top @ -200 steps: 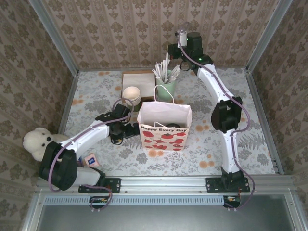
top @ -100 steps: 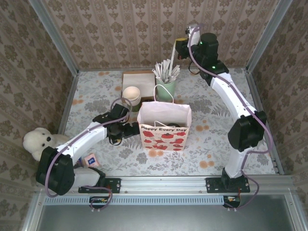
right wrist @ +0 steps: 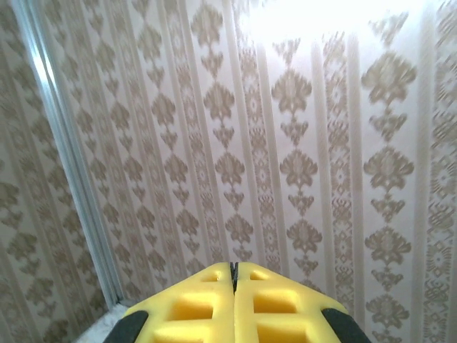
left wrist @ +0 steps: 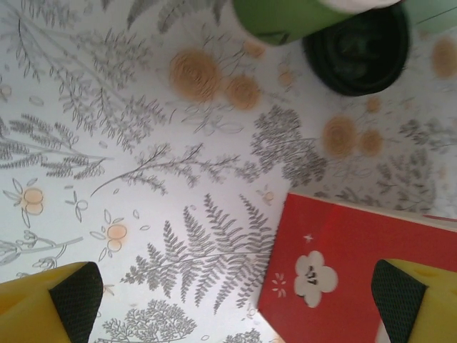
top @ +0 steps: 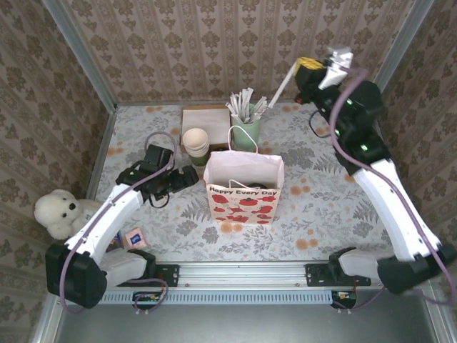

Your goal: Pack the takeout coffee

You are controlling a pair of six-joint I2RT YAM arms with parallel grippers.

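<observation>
I will swing my right gripper back and down next, turning toward the bag's open mouth point(top: 245, 170). I will let go of the white wrapped straw point(top: 283, 88) there, because the bag stands open below.
A paper bag point(top: 244, 193) printed with red apples stands open mid-table. Low inside it lies a dark round shape point(top: 247, 187), which seems to be the black lid of the takeout coffee; the cup body is hidden. My left gripper point(top: 186, 176) hovers open just left of the bag, nothing between its yellow fingers point(left wrist: 68, 304); the bag's red side point(left wrist: 357, 271) lies below them. High at the back right, my right gripper point(top: 304, 71) is shut on a white wrapped straw point(top: 283, 88). In the right wrist view the gripper point(right wrist: 234, 270) faces the wallpaper, pads pressed together.
A stack of lidless green cups point(top: 195, 141) and a mint cup of wrapped straws point(top: 247, 123) stand behind the bag, with a brown box point(top: 205, 114) further back. A round black item point(left wrist: 357, 46) sits by the stack. A white teddy point(top: 58, 211) and a small packet point(top: 134, 237) lie at left.
The right arm has swung up and to the right, carrying the straw away from the mint cup. The left gripper has drawn back leftward from the bag's side.
</observation>
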